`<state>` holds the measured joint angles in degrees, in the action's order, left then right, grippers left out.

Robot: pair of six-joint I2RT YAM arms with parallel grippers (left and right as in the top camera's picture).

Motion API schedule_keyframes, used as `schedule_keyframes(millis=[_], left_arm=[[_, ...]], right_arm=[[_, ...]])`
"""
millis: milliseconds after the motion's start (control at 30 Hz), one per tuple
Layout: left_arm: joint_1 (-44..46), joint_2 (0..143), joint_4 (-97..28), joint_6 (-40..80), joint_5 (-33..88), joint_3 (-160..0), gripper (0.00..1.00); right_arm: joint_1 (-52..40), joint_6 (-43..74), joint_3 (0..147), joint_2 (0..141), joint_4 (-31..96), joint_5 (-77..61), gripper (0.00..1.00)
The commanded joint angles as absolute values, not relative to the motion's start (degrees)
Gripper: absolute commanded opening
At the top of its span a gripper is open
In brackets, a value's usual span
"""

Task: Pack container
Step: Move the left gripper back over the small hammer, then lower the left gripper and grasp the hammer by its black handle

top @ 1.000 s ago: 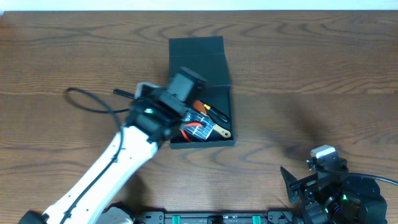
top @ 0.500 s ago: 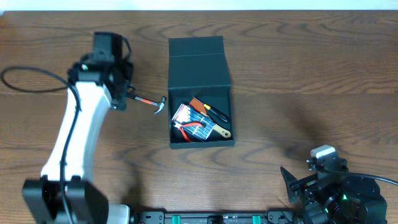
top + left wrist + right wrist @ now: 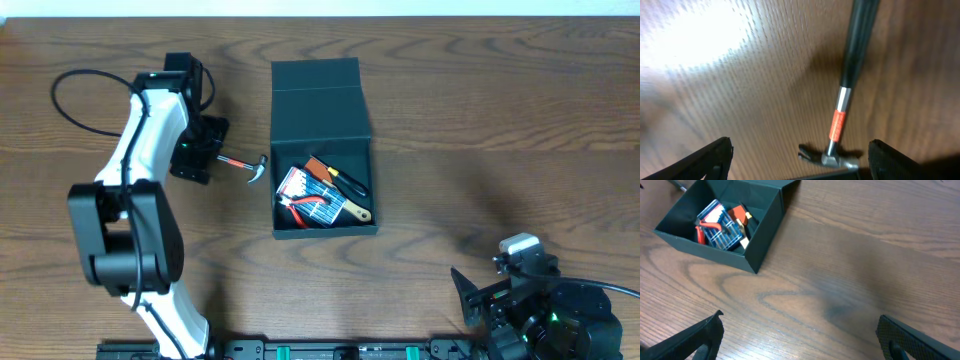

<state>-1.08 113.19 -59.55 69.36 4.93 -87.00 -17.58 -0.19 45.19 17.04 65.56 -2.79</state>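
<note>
My left gripper moves down next onto the silver shaft [image 3: 222, 158] beside the orange band [image 3: 843, 99], since the hammer still lies on the tabletop below its spread fingers.
The container [image 3: 318, 95] is a dark teal-black box in the middle of the table, with its flap lid open toward the far side. It holds a blue pack of bits [image 3: 315, 190], red pliers, a screwdriver and a brush. A small hammer [image 3: 248, 166] with a black-and-orange handle lies on the table just left of the box. My left gripper [image 3: 203, 150] is open over the handle end. In the left wrist view the hammer [image 3: 840, 120] lies between the spread fingers [image 3: 800, 160], not held. My right gripper [image 3: 478, 298] is open and empty at the near right; its view shows the container [image 3: 762, 235].
A black cable [image 3: 90, 80] loops from the left arm at the far left. The table's near edge has a dark rail [image 3: 350, 350].
My left arm swung from over the container to the left, uncovering the hammer on the table. It then turned and came in over the handle. The hammer and right arm have not moved.
</note>
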Motion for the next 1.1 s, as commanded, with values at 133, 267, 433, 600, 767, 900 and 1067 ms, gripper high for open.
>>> schedule_keyframes(millis=[133, 267, 433, 600, 767, 900, 1067], left_arm=[[-1.48, 119.13, -58.30, 68.58, 9.04, -89.14, 0.85], [-1.50, 121.27, -58.17, 68.55, 9.87, -90.63, 0.85], [-1.50, 123.39, -58.19, 68.55, 10.00, -92.62, 0.85], [-1.52, 125.03, -58.15, 68.58, 10.13, -93.12, 0.85], [-1.61, 126.17, -58.17, 68.55, 10.24, -93.14, 0.79], [-1.61, 126.93, -58.17, 68.58, 10.85, -93.14, 0.78], [-1.58, 127.83, -58.22, 68.55, 11.81, -93.14, 0.62]], right_arm=[[-17.17, 0.80, 45.15, 16.86, 65.58, -2.57, 0.99], [-17.17, 0.80, 45.15, 16.86, 65.58, -2.57, 0.99], [-17.17, 0.80, 45.15, 16.86, 65.58, -2.57, 0.99], [-17.17, 0.80, 45.15, 16.86, 65.58, -2.57, 0.99], [-17.17, 0.80, 45.15, 16.86, 65.58, -2.57, 0.99], [-17.17, 0.80, 45.15, 16.86, 65.58, -2.57, 0.99], [-17.17, 0.80, 45.15, 16.86, 65.58, -2.57, 0.99]])
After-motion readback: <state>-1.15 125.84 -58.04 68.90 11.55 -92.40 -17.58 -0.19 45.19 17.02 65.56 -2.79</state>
